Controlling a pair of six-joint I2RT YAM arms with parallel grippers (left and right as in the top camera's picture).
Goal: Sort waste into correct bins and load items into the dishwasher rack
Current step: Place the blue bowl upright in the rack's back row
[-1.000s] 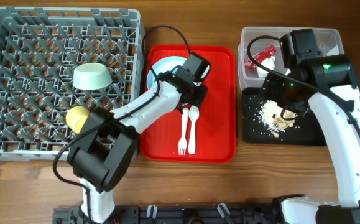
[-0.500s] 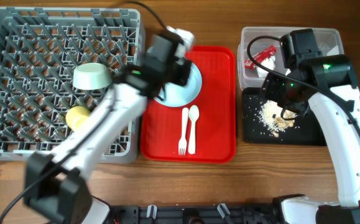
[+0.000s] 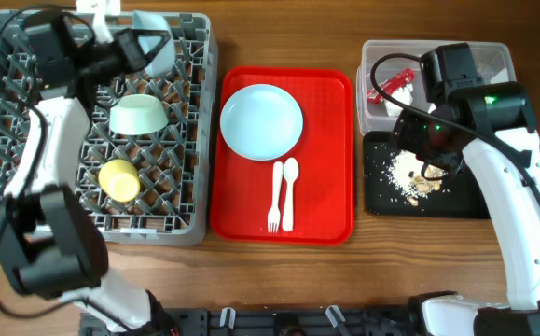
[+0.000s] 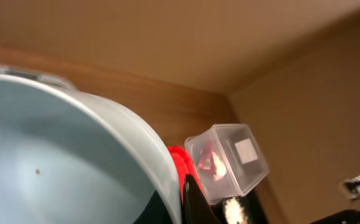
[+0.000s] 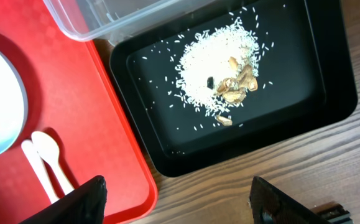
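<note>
The rack [image 3: 27,140] has free space beyond the light green bowl, so my left gripper will lower the pale blue bowl there next, a little toward the red tray's side.
My left gripper [image 3: 128,44] is shut on the rim of the pale blue bowl [image 3: 154,49] and holds it over the far edge of the grey dishwasher rack [image 3: 27,140]. In the left wrist view the bowl [image 4: 55,155] fills the left side, beside my finger [image 4: 184,200]. The light green bowl [image 3: 139,115] and the yellow cup [image 3: 118,179] sit in the rack. The pale blue plate [image 3: 261,121], white fork [image 3: 273,198] and spoon [image 3: 290,191] lie on the red tray [image 3: 325,140]. My right gripper [image 5: 186,205] is open and empty above the black tray [image 5: 291,118] of crumbs [image 5: 220,74].
The clear tub [image 3: 381,56] behind the black tray [image 3: 465,201] holds the red wrapper [image 3: 395,86]. The napkin is in the tub too, beside the wrapper. The right wrist view shows the tub's corner [image 5: 105,15], the red tray [image 5: 74,124] and bare wood at the front.
My left arm has lifted the pale blue bowl off the plate on the red tray and swung it left to the rack's far edge. The right arm has not moved.
</note>
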